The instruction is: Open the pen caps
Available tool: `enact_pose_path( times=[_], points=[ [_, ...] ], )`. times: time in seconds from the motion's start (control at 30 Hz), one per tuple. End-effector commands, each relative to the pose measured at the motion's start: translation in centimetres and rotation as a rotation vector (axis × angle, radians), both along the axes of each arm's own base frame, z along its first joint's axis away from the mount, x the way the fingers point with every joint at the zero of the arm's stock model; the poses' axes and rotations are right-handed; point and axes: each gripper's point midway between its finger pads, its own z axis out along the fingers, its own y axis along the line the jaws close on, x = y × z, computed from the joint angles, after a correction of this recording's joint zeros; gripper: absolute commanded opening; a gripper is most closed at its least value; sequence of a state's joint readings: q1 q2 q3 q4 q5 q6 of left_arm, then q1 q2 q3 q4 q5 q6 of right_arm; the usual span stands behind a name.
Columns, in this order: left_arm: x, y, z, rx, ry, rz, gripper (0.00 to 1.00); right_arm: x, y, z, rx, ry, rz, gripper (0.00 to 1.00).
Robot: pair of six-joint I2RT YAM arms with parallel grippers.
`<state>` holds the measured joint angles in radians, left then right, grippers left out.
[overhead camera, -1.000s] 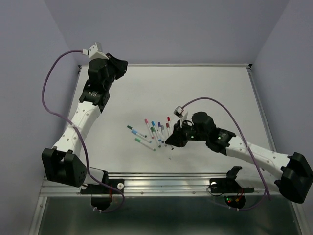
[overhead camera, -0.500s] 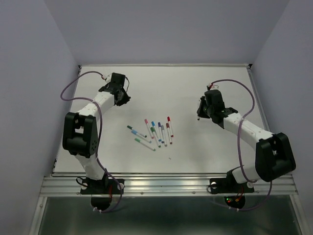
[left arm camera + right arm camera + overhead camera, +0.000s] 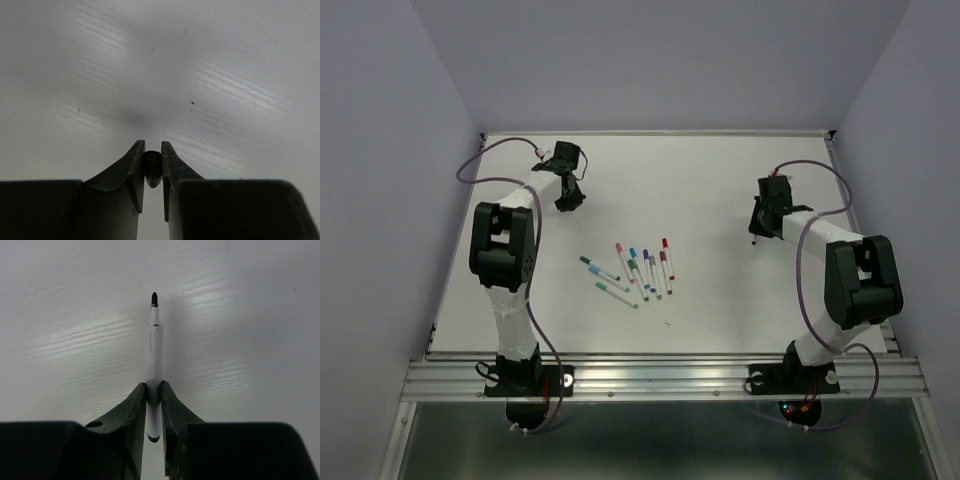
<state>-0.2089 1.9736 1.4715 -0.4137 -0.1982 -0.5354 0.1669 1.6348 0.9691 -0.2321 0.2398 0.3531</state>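
Note:
My right gripper next lowers and moves slightly outward to lay the white pen body (image 3: 154, 355) on the tabletop, since the pen's dark tip is bare.
Several capped pens (image 3: 635, 270) lie fanned at the table's middle, with caps in red (image 3: 665, 243), blue (image 3: 633, 252), pink (image 3: 618, 246) and teal (image 3: 586, 261). My left gripper (image 3: 568, 197) is at the back left, low over the table. In the left wrist view it (image 3: 152, 150) is shut on a small dark pen cap (image 3: 152, 170). My right gripper (image 3: 757, 232) is at the right. In the right wrist view it (image 3: 153, 390) is shut on a white pen barrel (image 3: 154, 355) whose dark tip (image 3: 154, 299) is bare.
The white table (image 3: 720, 190) is bordered by a metal rail (image 3: 670, 375) at the near edge and purple walls on the other sides. Each arm trails a purple cable (image 3: 490, 150). A tiny speck (image 3: 667, 322) lies near the pens.
One second ago my right gripper was raised high above the table and my left arm stood raised at the back left. Both arms have since swung apart and now lie low at opposite sides.

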Motion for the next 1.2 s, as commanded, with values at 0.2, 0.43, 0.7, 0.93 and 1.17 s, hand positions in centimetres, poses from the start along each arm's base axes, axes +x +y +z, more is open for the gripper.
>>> enact_pose_path(
  times=[0.2, 0.43, 0.7, 0.93, 1.17],
  points=[
    [2.8, 2.7, -0.5, 0.102, 0.036, -0.033, 0.12, 3.4, -1.2, 0.3, -0.109, 0.009, 0.18, 0.01],
    [3.2, 3.2, -1.2, 0.092, 0.052, -0.037, 0.2, 5.8, -1.9, 0.6, -0.086, -0.004, 0.2, 0.03],
    [3.1, 3.2, -1.3, 0.08, 0.06, -0.042, 0.65, 7.0, -2.3, -0.4, -0.083, 0.014, 0.127, 0.07],
    [3.4, 2.5, 1.7, 0.041, -0.012, -0.055, 0.94, 6.9, -2.4, -1.3, -0.075, 0.032, 0.104, 0.17],
    [2.0, 2.4, 7.4, 0.004, -0.144, -0.043, 0.99, 6.3, -2.3, -2.3, -0.055, 0.06, 0.079, 0.32]
  ],
)
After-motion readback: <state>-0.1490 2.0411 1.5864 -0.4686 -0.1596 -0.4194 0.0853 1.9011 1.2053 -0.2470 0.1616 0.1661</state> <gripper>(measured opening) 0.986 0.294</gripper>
